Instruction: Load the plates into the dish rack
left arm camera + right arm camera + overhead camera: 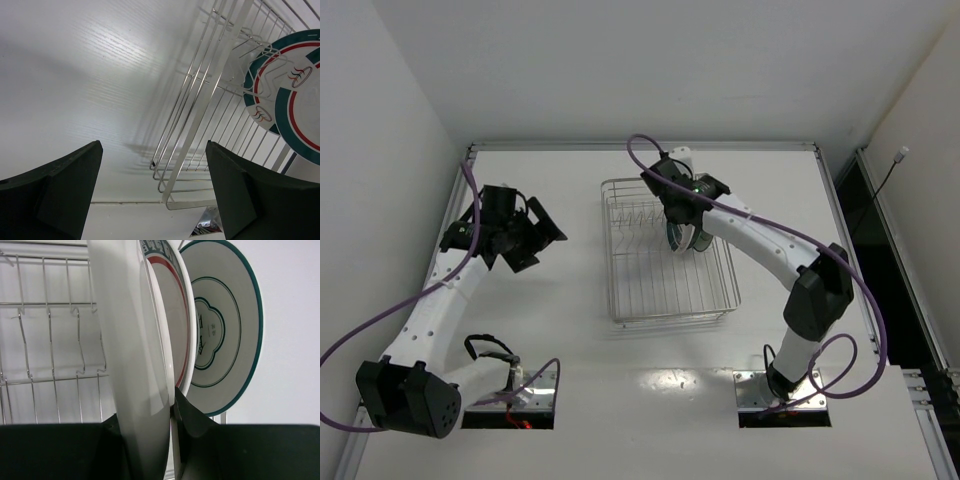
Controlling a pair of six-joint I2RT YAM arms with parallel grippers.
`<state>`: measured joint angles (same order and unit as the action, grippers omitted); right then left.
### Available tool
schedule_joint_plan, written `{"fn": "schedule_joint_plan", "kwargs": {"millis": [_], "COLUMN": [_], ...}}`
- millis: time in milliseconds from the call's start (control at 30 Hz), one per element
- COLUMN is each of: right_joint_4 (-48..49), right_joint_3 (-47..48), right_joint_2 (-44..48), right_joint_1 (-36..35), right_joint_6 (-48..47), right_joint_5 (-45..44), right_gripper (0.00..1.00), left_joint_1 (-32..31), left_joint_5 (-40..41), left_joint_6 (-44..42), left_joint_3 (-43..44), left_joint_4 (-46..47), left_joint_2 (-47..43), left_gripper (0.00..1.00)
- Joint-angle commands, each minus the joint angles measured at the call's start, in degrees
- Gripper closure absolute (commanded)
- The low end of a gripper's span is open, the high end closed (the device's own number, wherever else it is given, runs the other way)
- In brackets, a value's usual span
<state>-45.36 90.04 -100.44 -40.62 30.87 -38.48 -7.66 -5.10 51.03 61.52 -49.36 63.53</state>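
My right gripper will next move down and slightly away from the banded plate already in the rack, and bring the green and red banded plate it holds among the free wires of the rack, because those wires are beside the plate already there.
The silver wire dish rack [665, 280] stands at the table's middle. My right gripper [680, 222] hangs over its far right part, shut on the rim of a green and red banded plate [132, 355] held upright and edge-on. Right behind it stands a plate with green and red bands [175, 305], then a white plate with a teal rim [227, 325]. The right gripper [145, 412] pinches the plate between both fingers. My left gripper [535, 237] is open and empty, left of the rack. Its view shows the rack's wires [210, 100] and the two banded plates [295, 105] past the open gripper [152, 145].
Rows of upright wire prongs [50, 340] stand free to the left of the held plate. The table's raised rim [640, 146] runs along the far edge. A dark gap [865, 215] lies beyond the right edge.
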Motion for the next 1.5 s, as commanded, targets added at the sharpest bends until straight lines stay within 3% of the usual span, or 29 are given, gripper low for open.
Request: {"fn": "schedule_joint_plan", "kwargs": {"millis": [0, 500, 633, 767, 867, 933, 967, 1033, 1233, 1333, 1467], "right_joint_4": [0.8, 3.35, 3.87, 4.49, 3.89, 3.27, 2.57, 0.9, -6.91, -8.16, -5.71], "right_joint_3": [2.95, 1.11, 0.05, -1.09, -0.57, 0.83, 2.23, 3.73, 8.49, 3.14, -9.76], "right_joint_2": [1.57, -4.67, -5.29, -2.49, -0.55, 1.81, 2.61, 4.98, 10.17, 16.4, 29.57], "right_joint_1": [0.28, 0.8, 2.03, 3.26, 3.79, 3.79, 3.79, 3.79, 3.79, 3.79, 3.79], "right_joint_6": [0.77, 0.24, 0.86, 0.86, 0.86, 0.07, -0.46, -1.16, -5.02, -7.93, -6.71], "right_joint_5": [-3.27, 5.87, 9.64, 12.02, 13.42, 13.95, 13.96, 13.17, 13.77, 19.13, 26.08], "right_gripper": [1.0, 1.0, 0.91, 0.89, 0.74, 0.56, 0.42, 0.28, 0.17, 0.16, 0.15], "left_joint_1": [0.72, 1.24, 1.85, 2.38, 2.39, 2.39, 2.91, 2.91, 3.44, 3.97, 3.97], "left_joint_5": [-0.79, -0.79, -0.79, -1.31, -1.31, -1.84, -2.36, -2.37, -1.85, 3.42, 9.84], "left_joint_6": [-0.75, -1.28, -1.81, -2.33, -2.33, -2.33, -2.94, -3.48, -11.9, -16.65, -19.55], "left_joint_3": [-0.08, -0.08, -0.08, -0.61, -0.61, -0.61, -0.61, 0.7, 8.08, 13.71, 12.06], "left_joint_4": [1.29, 0.76, 0.76, 0.76, 0.76, 0.76, 0.76, 0.76, -0.72, -1.44, -0.39], "left_joint_2": [-0.25, -0.25, -0.25, -0.25, -0.25, -0.25, -0.25, 0.37, 4.93, 4.94, 1.44], "left_gripper": [0.18, 0.18, 0.18, 0.18, 0.18, 0.18, 0.18, 0.18, 0.18, 0.18, 0.18]}}
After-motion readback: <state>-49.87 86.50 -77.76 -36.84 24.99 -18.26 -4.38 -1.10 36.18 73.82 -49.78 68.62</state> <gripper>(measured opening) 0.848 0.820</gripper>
